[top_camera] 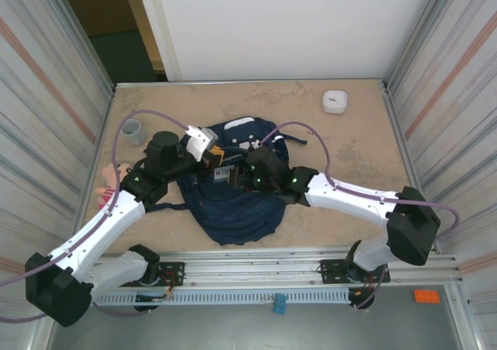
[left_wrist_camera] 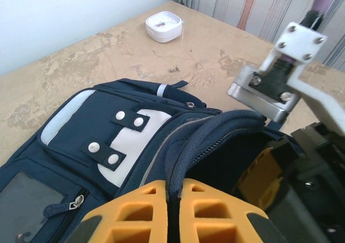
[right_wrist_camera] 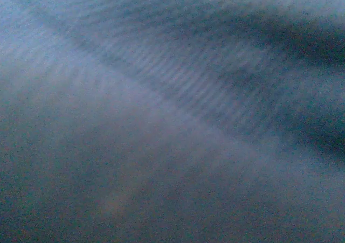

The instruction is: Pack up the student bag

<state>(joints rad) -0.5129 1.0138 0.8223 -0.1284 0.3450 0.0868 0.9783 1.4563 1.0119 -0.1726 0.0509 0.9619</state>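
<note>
The near part of the bag is below the robot's left gripper and toward the base, so the left gripper next needs to pull the bag's rim back and down and release it over that near part.
The student bag lies in the middle of the table, a navy backpack with white-grey patches near its top. My left gripper is shut on the rim of the bag's main opening; in the left wrist view its yellow fingers pinch the navy zip edge and hold it up. My right gripper reaches into that opening from the right. One of its yellow fingers shows inside the dark mouth. The right wrist view is blurred blue fabric, so its jaws are hidden.
A small white round box sits at the far right of the table. A grey cup stands at the far left, with a pink item near the left wall. Corrugated walls close in both sides.
</note>
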